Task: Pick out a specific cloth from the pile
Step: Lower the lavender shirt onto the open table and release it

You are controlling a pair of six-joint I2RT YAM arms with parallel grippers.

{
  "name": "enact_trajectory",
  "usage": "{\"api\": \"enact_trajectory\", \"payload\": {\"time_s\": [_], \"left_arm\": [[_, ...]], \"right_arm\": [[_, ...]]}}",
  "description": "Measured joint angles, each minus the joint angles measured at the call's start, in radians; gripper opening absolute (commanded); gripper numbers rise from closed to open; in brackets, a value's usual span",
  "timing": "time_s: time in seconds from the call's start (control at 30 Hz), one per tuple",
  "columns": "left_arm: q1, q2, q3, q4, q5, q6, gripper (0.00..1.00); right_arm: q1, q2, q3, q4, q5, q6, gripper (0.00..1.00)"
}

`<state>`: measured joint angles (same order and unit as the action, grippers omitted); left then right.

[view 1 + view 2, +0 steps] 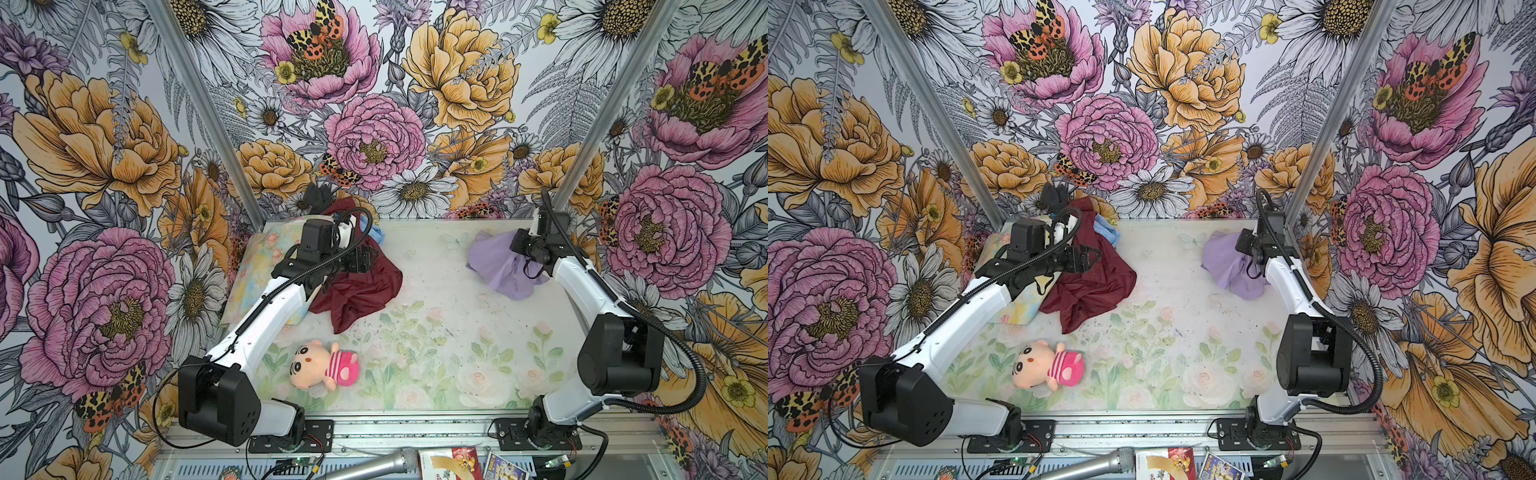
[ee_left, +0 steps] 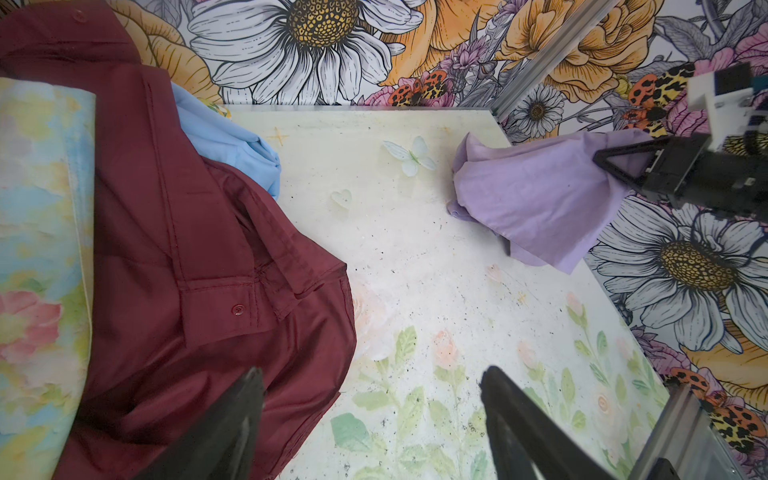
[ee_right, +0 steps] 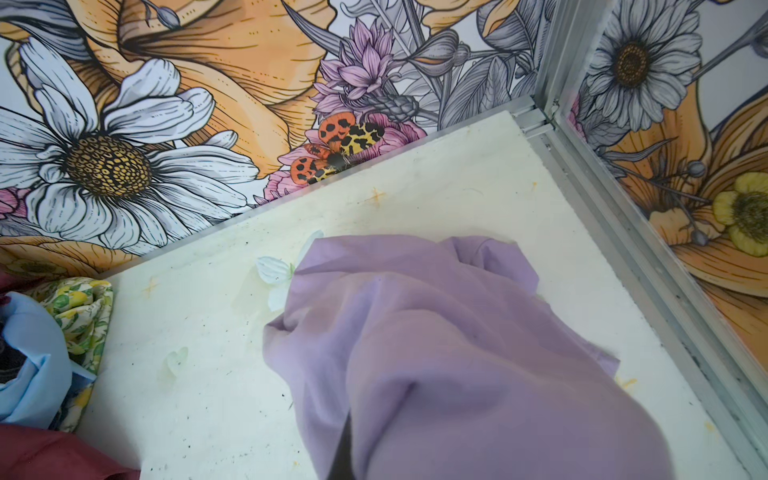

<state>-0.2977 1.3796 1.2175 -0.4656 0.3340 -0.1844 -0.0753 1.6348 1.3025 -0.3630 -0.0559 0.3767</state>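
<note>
My right gripper is to go down toward the lower folds of the lavender cloth, which meet the tabletop below it. It needs to release the fold there, clear of the pile.
The lavender cloth [image 1: 496,268] [image 1: 1229,266] hangs bunched at the back right of the table, well apart from the pile. My right gripper [image 1: 515,248] [image 2: 598,160] is shut on the cloth [image 3: 436,353], whose folds drape over and hide most of the fingers in the right wrist view. The pile lies at the back left: a maroon cloth [image 1: 357,291] [image 2: 199,257], a light blue one [image 2: 232,153], a dark grey one [image 1: 318,195] and a pastel floral sheet [image 1: 253,266]. My left gripper [image 1: 368,257] [image 2: 370,374] hovers open over the maroon cloth's edge, holding nothing.
A pink-striped plush doll [image 1: 322,363] lies near the front left. Aluminium posts [image 1: 208,108] and flowered walls close in the back and sides. A microphone [image 1: 374,465] and printed packets [image 1: 453,463] lie past the front rail. A yellow-flowered fabric [image 3: 83,307] shows beside the blue cloth.
</note>
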Motion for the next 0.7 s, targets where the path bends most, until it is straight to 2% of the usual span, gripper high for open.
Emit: {"api": "enact_trajectory", "payload": {"time_s": [0.33,0.7], "left_arm": [[0.000,0.000,-0.002,0.003,0.000,0.000,0.83],[0.002,0.000,-0.003,0.009,0.000,0.000,0.83]], "right_arm": [[0.012,0.304,0.203,-0.107,0.034,-0.028,0.00],[0.023,0.520,0.422,-0.210,0.072,-0.036,0.00]]}}
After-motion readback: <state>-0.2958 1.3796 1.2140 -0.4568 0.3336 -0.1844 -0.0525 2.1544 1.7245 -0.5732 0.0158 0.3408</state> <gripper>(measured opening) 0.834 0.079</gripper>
